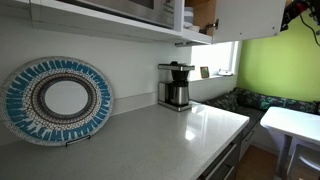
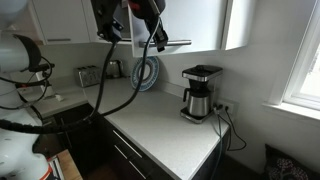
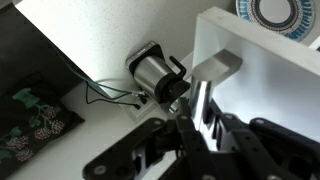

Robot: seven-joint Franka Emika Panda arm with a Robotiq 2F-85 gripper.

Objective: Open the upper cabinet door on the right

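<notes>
The silver bar handle stands between the robot's fingers, so next the gripper will swing the door point(image 1: 250, 18) toward the coffee maker's side and then open its fingers to let go of the handle.
The upper cabinet door point(image 3: 262, 75) is a white panel with a silver bar handle point(image 3: 214, 66). In the wrist view my gripper point(image 3: 197, 115) is shut on this handle, one black finger on each side of the bar. In an exterior view the door point(image 1: 250, 18) stands swung out from the cabinet, and a brown interior point(image 1: 203, 12) shows behind it. My gripper point(image 1: 300, 12) is at the door's outer edge near the top of the picture. In an exterior view my arm point(image 2: 148, 10) reaches up to the cabinets point(image 2: 195, 22), with cables hanging below it.
A coffee maker point(image 1: 176, 85) point(image 2: 198, 92) point(image 3: 155, 72) stands on the white counter point(image 1: 170, 135) under the cabinets. A blue patterned plate point(image 1: 57, 100) point(image 2: 146, 72) point(image 3: 285, 12) leans on the wall. A toaster point(image 2: 88, 75) sits further along. A white table point(image 1: 295, 122) stands by the window.
</notes>
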